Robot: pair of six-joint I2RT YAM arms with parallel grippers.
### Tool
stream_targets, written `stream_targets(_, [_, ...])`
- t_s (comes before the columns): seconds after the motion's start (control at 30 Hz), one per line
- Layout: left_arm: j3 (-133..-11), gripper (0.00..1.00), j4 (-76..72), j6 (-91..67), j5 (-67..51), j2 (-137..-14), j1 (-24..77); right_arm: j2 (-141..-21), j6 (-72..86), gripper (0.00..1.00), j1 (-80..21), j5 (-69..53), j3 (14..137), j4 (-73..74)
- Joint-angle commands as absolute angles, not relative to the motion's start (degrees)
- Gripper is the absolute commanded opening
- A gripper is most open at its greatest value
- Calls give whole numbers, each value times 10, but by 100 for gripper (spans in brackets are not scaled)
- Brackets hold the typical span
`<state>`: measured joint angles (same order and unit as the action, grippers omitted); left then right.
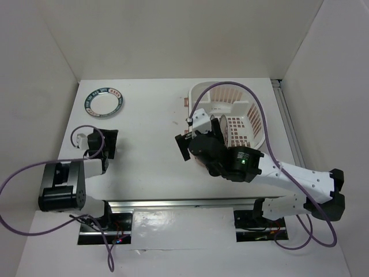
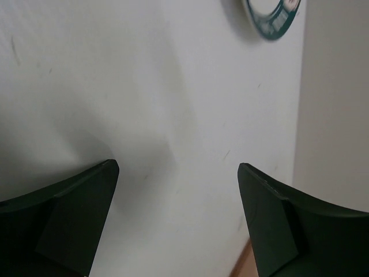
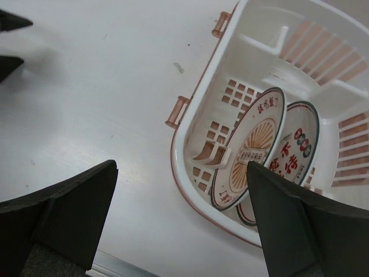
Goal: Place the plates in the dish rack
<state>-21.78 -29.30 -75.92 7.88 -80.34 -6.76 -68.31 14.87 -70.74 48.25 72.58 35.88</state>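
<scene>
The left gripper moves outward and to the left in the top view next, to the near rim of the green-rimmed plate (image 1: 104, 101).
The green-rimmed plate (image 1: 104, 101) lies flat on the table at the far left; its edge shows in the left wrist view (image 2: 273, 17). The dish rack (image 1: 253, 109) stands at the right. The orange sunburst plate (image 3: 249, 149) and the red-motif plate (image 3: 294, 151) stand on edge inside the dish rack (image 3: 190, 173). My left gripper (image 1: 98, 144) is open and empty (image 2: 179, 173) over bare table, short of the green-rimmed plate. My right gripper (image 1: 199, 138) is open and empty (image 3: 181, 173), above the rack's near left rim.
White walls close in the table on the left, back and right. A metal rail (image 1: 173, 203) runs along the near edge by the arm bases. Purple cables (image 1: 259, 109) loop over the rack and beside the left arm.
</scene>
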Motion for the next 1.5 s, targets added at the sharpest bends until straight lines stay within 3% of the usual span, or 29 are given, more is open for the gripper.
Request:
stream_targets(0.0, [-229, 100, -346, -817, 104, -898, -103, -696, 105, 100, -718, 456, 725, 296])
stream_targets(0.4, [-501, 100, -235, -846, 35, -1134, -172, -737, 72, 100, -729, 433, 708, 225])
stream_targets(0.63, [-598, 97, -194, -832, 18, -1209, -183, -762, 67, 100, -734, 439, 700, 196])
stream_targets(0.8, [-631, 78, -164, -827, -3, -1245, -183, -762, 78, 100, -739, 439, 713, 196])
stream_targets(0.9, [-654, 31, -149, -815, -18, -1256, -188, -754, 91, 100, -744, 439, 713, 202])
stream_targets(1.0, [-671, 2, -138, -815, -32, -1261, -188, -741, 91, 100, -750, 439, 713, 202])
stream_targets(1.13, [-676, 0, -106, -821, -62, -1267, -206, -736, 97, 100, -755, 446, 708, 207])
stream_targets(1.33, [-639, 0, -115, -729, -137, -1169, -195, -723, 89, 100, -755, 455, 708, 196])
stream_targets(1.47, [-538, 0, -201, -723, -245, -1033, -138, -697, 34, 100, -631, 283, 708, 96])
